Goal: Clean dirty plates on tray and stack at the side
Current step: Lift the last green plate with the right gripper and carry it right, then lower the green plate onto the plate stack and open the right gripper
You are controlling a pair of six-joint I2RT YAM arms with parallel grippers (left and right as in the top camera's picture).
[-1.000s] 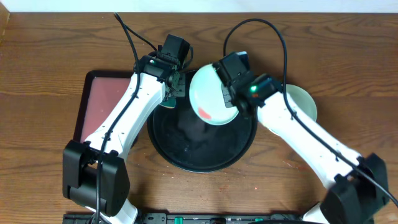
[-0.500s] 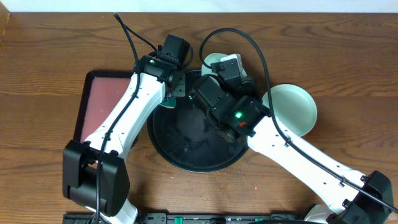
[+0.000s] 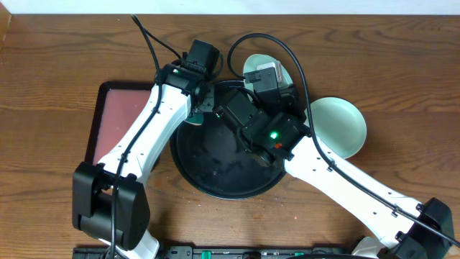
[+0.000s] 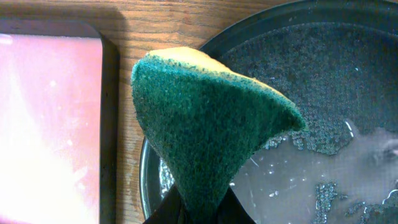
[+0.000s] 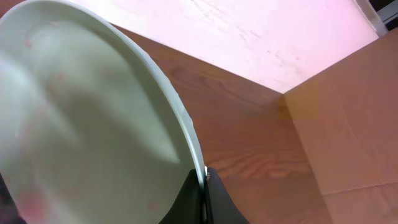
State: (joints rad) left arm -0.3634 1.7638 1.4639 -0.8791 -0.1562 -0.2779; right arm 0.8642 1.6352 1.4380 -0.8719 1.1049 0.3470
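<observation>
Next I need to swing my right gripper to the right in the overhead view, leveling and lowering the plate onto the other mint-blue plate, since the stack starts there.
My right gripper is shut on the rim of a light mint-blue plate with faint red smears. It holds the plate tilted on edge. In the overhead view only part of this plate shows past the right arm, above the far rim of the black tray. My left gripper is shut on a green and yellow sponge. It hangs above the tray's wet left rim, and overhead the left gripper is just left of the right wrist. Another mint-blue plate lies right of the tray.
A dark-red rectangular tray lies left of the black tray, under the left arm. Water and foam cover the black tray's floor. The right arm crosses over the black tray's right half. Wooden table lies all around.
The right arm turned the plate from face-up over the tray to on edge, and its wrist rose higher over the tray. The left arm and sponge have not moved.
</observation>
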